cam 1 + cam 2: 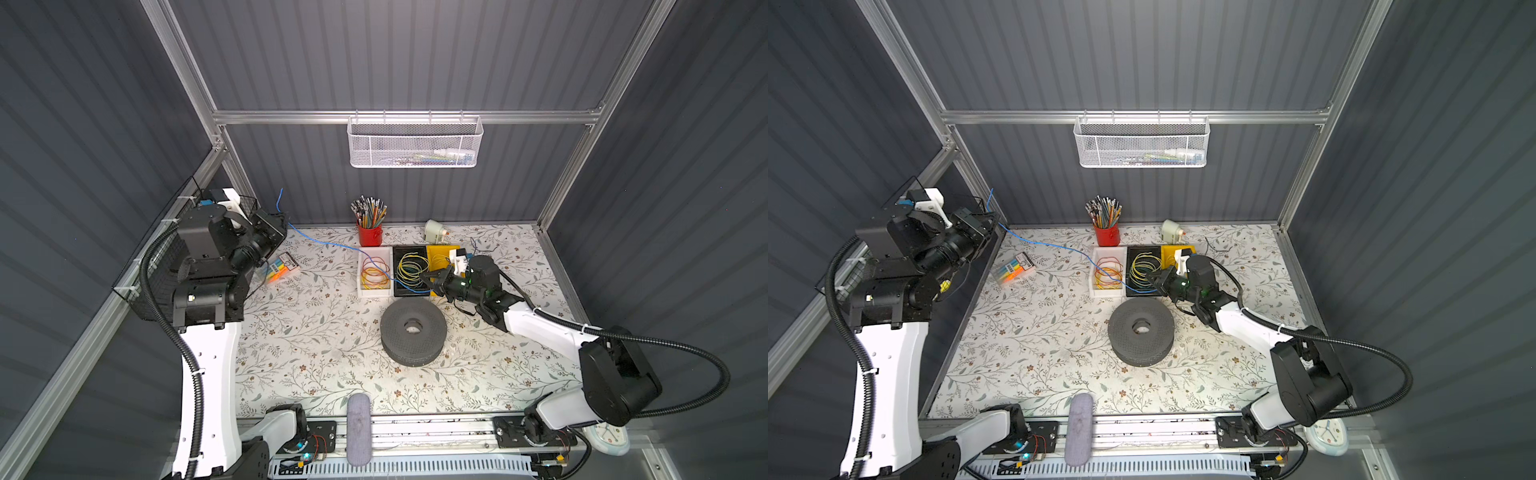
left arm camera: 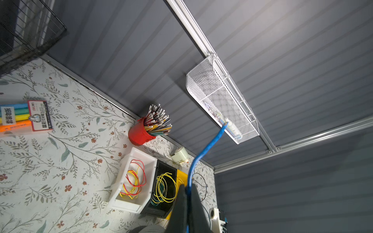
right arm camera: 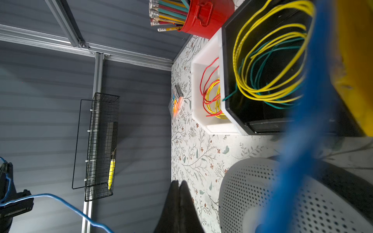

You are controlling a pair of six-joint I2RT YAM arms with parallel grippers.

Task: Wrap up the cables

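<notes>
I need to move my left gripper down next, away from the wall, toward the tabletop beside the marker pack and let go of the cable, because the cable's end is raised high.
The blue cable runs from the far left corner across the table, over the white bin, to the front of the black bin. My left gripper is raised by the left wall and shut on the cable, whose free end sticks up past the fingers. My right gripper hovers at the black bin's front right, pointing left, shut. Nothing shows between its fingertips. The cable passes blurred beside them, and its contact lower down is hidden.
A grey perforated disc lies just in front of the bins. Red and yellow wires fill the white bin, yellow and green ones the black bin, with a yellow bin beside. A red pencil cup stands behind the white bin, and a marker pack lies further left.
</notes>
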